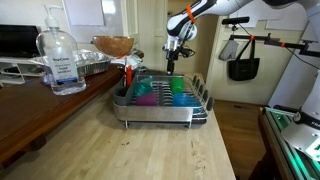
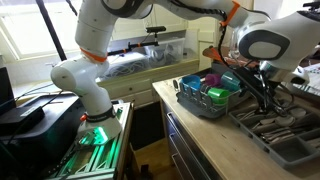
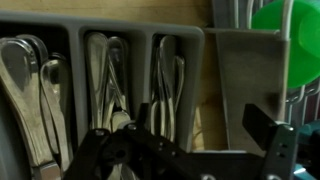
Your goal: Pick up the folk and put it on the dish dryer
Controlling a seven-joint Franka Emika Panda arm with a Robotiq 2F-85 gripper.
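Slim metal pieces lie lengthwise below my open gripper's parted fingers. My gripper should next move outward and down into the tray, to the end compartment [image 2: 248, 114] nearest the dryer.
The silver wire dish dryer [image 1: 123, 101] stands on the wooden counter and holds green, teal and purple dishes; it shows in both exterior views [image 2: 188, 98]. A grey cutlery tray [image 2: 296, 157] lies beside it. In the wrist view its compartments hold several metal pieces, and those in the middle compartment [image 3: 108, 75] look like forks. My gripper [image 3: 200, 125] hangs open and empty just above the tray's right end. It also shows in both exterior views [image 1: 172, 66] [image 2: 264, 92]. The dryer's edge with a green dish [image 3: 285, 25] lies to its right.
A clear sanitiser bottle [image 1: 62, 60], a foil tray [image 1: 92, 66] and a wooden bowl [image 1: 113, 44] stand on the dark counter beside the dryer. An orange-handled utensil [image 1: 128, 74] sticks out of the dryer's side holder. A black bag [image 1: 243, 62] hangs behind.
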